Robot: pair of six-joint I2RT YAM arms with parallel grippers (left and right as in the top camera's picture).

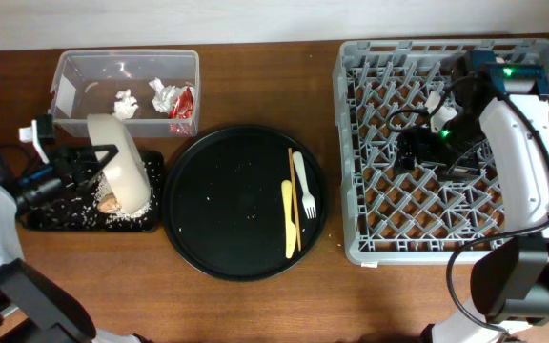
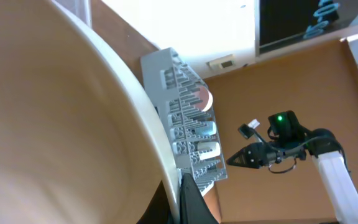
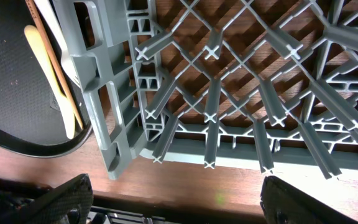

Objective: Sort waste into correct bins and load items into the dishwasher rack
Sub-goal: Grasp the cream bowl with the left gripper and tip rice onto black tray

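Note:
My left gripper should swing to the right in the overhead view, level the bowl, lower it and release it, because the round tray's bare middle is there.
My left gripper is shut on the rim of the large cream bowl and holds it tipped on its side over the shallow black tray. The bowl also fills the left part of the left wrist view. Rice-like grains and a brown lump lie in that tray. The clear tub holds tissue wads and a red wrapper. My right gripper hangs open and empty over the grey rack, near its front wall in the right wrist view. The yellow knife, white fork and single chopstick lie on the round black tray.
The round black tray sits between the shallow tray and the rack. The rack's pegs stand close under my right gripper. The cups and the pink bowl do not show clearly. The table's front edge runs below the rack.

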